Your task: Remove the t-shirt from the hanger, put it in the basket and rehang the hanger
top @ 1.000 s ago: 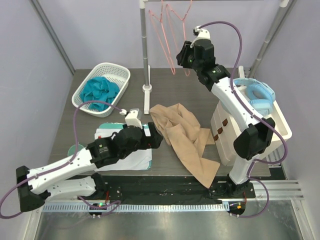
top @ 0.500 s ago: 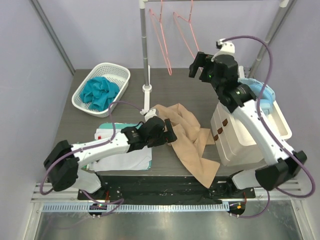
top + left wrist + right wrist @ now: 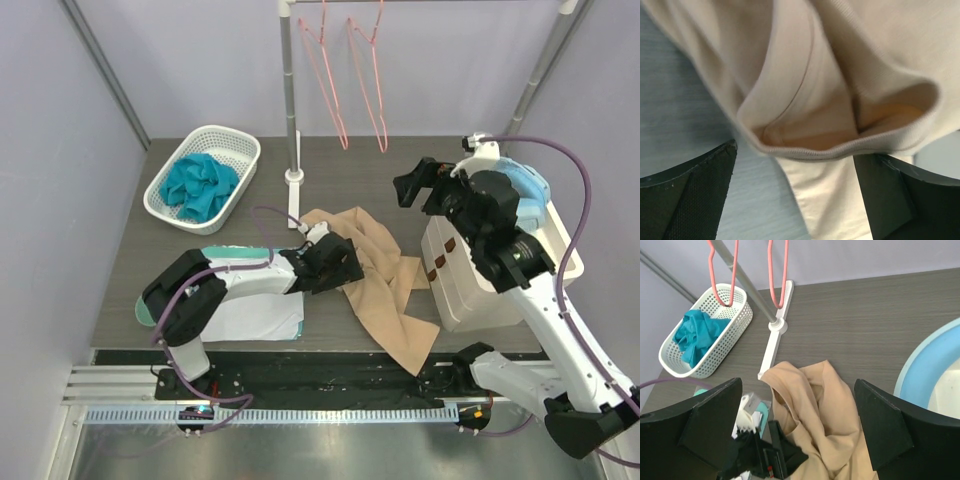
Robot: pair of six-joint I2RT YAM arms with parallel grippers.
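Observation:
My left gripper eases toward the tan t-shirt [image 3: 840, 75] next, onto its raised folded hem [image 3: 816, 153], and closes there. That hem stretches across the gap between the gripper's open fingers.
The tan t-shirt [image 3: 375, 275] lies crumpled on the table, off the hangers. Two bare pink hangers [image 3: 368, 80] hang from the rail at the back. My left gripper [image 3: 345, 262] is low at the shirt's left edge and open. In the left wrist view a folded hem of the t-shirt [image 3: 840, 75] lies just ahead of the left gripper [image 3: 800, 200], nothing pinched. My right gripper [image 3: 420, 185] hovers open above the table's right half. The right wrist view looks down on the t-shirt [image 3: 825, 410] and the hangers [image 3: 777, 270] past the right gripper [image 3: 797, 430].
A white basket [image 3: 240, 150] holding a teal cloth sits at the back left. The rail's post [image 3: 291, 100] stands on a white foot. At the right stands a white drawer unit [image 3: 470, 285] with a light-blue bowl [image 3: 530, 185]. A white folded cloth [image 3: 250, 312] lies near the front.
The right arm has drawn back from the hangers toward the right, and its jaws have opened. The left gripper has slid right to the shirt's edge. The hangers have settled on the rail.

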